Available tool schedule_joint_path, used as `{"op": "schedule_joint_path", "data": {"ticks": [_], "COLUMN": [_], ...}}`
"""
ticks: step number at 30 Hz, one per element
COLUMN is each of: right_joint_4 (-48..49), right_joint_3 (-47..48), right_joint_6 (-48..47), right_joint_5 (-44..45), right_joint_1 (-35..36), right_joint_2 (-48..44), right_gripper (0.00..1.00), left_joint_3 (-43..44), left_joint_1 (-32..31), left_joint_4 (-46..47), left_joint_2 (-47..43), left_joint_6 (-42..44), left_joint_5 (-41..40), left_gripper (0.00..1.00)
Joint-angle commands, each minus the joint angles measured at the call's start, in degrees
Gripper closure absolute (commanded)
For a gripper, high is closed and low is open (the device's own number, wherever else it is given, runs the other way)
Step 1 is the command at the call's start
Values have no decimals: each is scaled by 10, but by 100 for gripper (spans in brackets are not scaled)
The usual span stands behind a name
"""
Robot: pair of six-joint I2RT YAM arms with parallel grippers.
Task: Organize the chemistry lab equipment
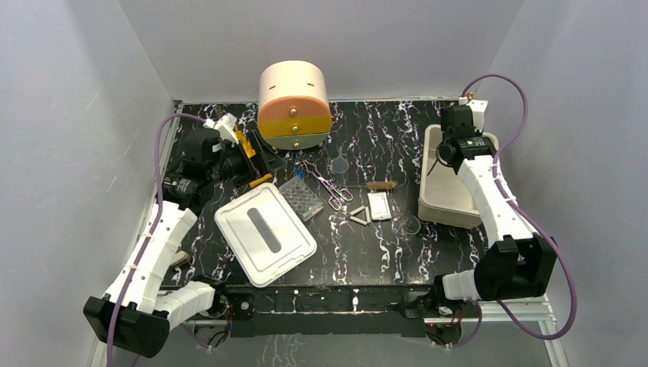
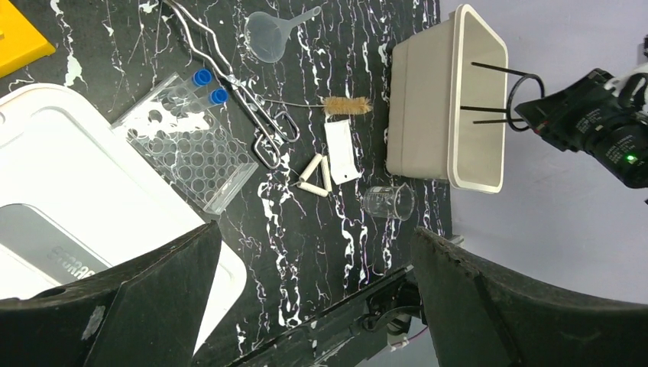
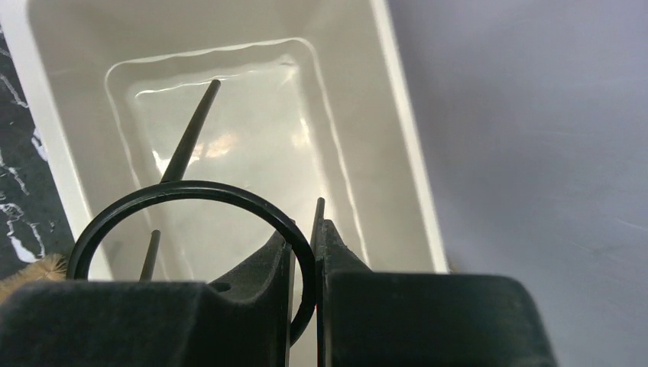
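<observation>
I should next move my right gripper down and to the left in the top view, toward the bottom of the white bin, to let go of the black ring's rim, because the legs hang above the bin's bottom.
My right gripper [image 3: 304, 229] is shut on the rim of a black ring stand [image 3: 183, 187] with thin legs. It holds the stand above the white bin [image 3: 367, 153] at the table's right side, and the legs [image 2: 489, 109] point into the bin [image 2: 420, 99]. My left gripper [image 2: 317, 229] is open and empty, raised at the back left by the yellow rack [image 1: 246, 144]. On the table between the arms lie a clear well plate [image 2: 191, 145], metal tongs [image 2: 244, 99], a funnel [image 2: 267, 34], a small brush [image 2: 345, 105], a white triangle [image 2: 315, 176], a slide box [image 2: 341, 151] and a small beaker [image 2: 390, 202].
The white lid [image 1: 264, 232] with its grey slot lies at the front left. The round peach, orange and yellow drawer unit [image 1: 294, 103] stands at the back centre. Grey walls close in the table on three sides.
</observation>
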Motion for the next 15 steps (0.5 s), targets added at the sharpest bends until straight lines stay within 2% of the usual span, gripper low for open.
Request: {"op": "schedule_joint_path", "data": {"ticks": [1,6,15], "right_joint_4": [117,220,260], "right_joint_3": [-26,-37,54], "right_joint_6": [-6,-50,-41], "right_joint_5": [-114,-154,-232], "right_joint_1": [-27,-36,-36], "right_joint_2": [22,82,185], "right_gripper": [100,100,100], "left_joint_3": [12,24,55], "left_joint_1": [-4,-3,-4], "left_joint_4": [-8,0,59], "left_joint_2": [6,31,91], "left_joint_6": [9,17,76], "left_joint_5": [-4,-9,15], "left_gripper": [6,6,5]}}
